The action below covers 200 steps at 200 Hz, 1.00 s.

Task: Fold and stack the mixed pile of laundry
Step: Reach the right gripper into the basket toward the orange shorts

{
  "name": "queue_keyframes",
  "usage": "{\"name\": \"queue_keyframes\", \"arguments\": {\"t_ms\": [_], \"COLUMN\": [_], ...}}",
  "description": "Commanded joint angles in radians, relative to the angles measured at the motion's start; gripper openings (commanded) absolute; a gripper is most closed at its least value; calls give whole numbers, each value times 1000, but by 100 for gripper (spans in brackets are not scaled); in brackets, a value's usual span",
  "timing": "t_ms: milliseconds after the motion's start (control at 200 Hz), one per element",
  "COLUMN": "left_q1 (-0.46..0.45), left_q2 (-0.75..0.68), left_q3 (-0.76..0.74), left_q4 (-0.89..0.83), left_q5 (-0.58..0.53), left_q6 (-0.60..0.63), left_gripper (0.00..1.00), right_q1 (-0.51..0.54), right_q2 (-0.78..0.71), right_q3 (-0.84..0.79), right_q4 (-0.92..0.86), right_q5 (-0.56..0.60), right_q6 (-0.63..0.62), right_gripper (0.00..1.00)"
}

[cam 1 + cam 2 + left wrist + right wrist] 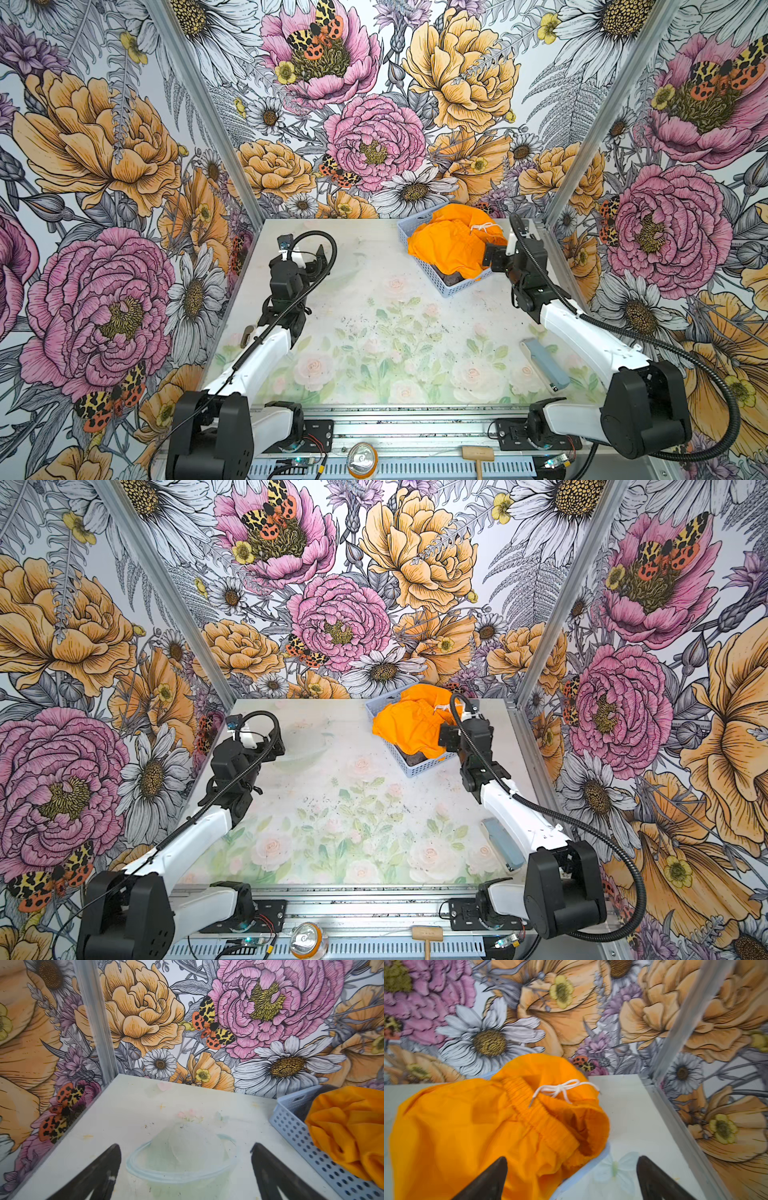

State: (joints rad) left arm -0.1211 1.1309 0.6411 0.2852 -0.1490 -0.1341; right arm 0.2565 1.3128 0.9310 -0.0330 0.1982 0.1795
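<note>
The right gripper sweeps across the basket's near end toward the basket's side facing my left gripper next, because the basket sits at an angle and needs to be pulled to the right and straightened.
The laundry pile sits in a pale blue perforated basket (459, 287) (420, 769) at the back right of the table. Bright orange shorts (451, 245) (409, 729) (477, 1126) lie crumpled on top, with the white drawstring (560, 1089) showing. A bit of dark towel (451, 277) (415, 757) peeks out beneath them. My right gripper (491, 257) (446, 735) (571, 1167) hovers open at the basket's right rim, one finger over the shorts and nothing between the jaws. My left gripper (314, 262) (276, 739) (186, 1159) is open and empty over bare table, left of the basket (301, 1132) and shorts (349, 1132).
A grey-blue flat bar (544, 365) lies near the front right of the table, by the right arm. A can (361, 459) and a wooden mallet (478, 455) rest on the front rail. Flowered walls close in the left, back and right sides.
</note>
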Motion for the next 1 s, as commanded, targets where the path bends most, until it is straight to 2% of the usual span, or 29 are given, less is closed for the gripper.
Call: {"name": "queue_keyframes", "arguments": {"t_ms": [0,150,275,555,996], "left_q1": [-41,-83,-87,-83,-72], "left_q2": [-42,-79,-92,-110,-144], "left_q3": [-34,-69,-77,-79,-115], "left_q4": [-185,-220,-233,-263,-272], "left_q5": [138,161,160,152,131], "left_q6": [-134,-176,-187,-178,-181], "left_gripper": [99,99,99,99,99], "right_q1": [97,202,237,240,237], "right_q2": [60,171,266,464,587], "right_q3": [87,196,265,424,477], "right_q4": [-288,-381,-399,-470,-486], "right_q5": [-118,-216,-252,-207,-185], "right_q6": [45,86,102,77,105], "right_gripper": [95,84,75,66,50]}}
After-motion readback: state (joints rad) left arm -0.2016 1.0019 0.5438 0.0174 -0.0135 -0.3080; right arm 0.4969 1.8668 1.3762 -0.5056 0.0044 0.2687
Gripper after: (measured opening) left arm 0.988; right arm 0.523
